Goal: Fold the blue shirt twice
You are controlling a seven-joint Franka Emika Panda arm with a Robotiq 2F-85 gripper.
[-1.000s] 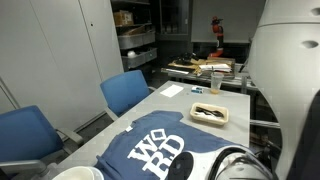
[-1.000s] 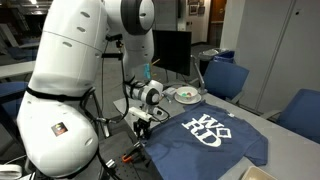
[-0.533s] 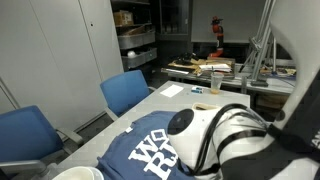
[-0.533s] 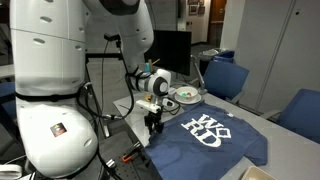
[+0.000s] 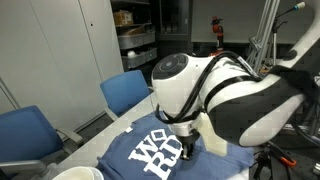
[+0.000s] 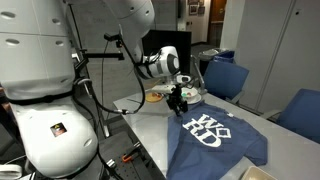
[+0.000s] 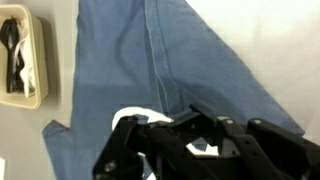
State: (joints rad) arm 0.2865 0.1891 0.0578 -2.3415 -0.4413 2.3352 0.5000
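Note:
The gripper carries the cloth outward to the shirt's far edge by the white round object next and releases it, as the lettering still lies uncovered.
The blue shirt with white block lettering lies on the grey table; it also shows in the other exterior view. My gripper is at the shirt's lifted edge, near the lettering. In an exterior view my gripper holds one shirt edge lifted, and the cloth hangs from it in a slanted fold. In the wrist view the plain blue fabric fills much of the frame. My gripper is shut on a plain blue edge of it, with the white print below.
A beige tray with dark items lies beside the shirt. Blue chairs stand along one table side; they also show in an exterior view. A white round object sits at the near table corner.
My gripper has moved from the shirt's edge up and across over the shirt, pulling that edge with it. The shirt's outline has narrowed on that side.

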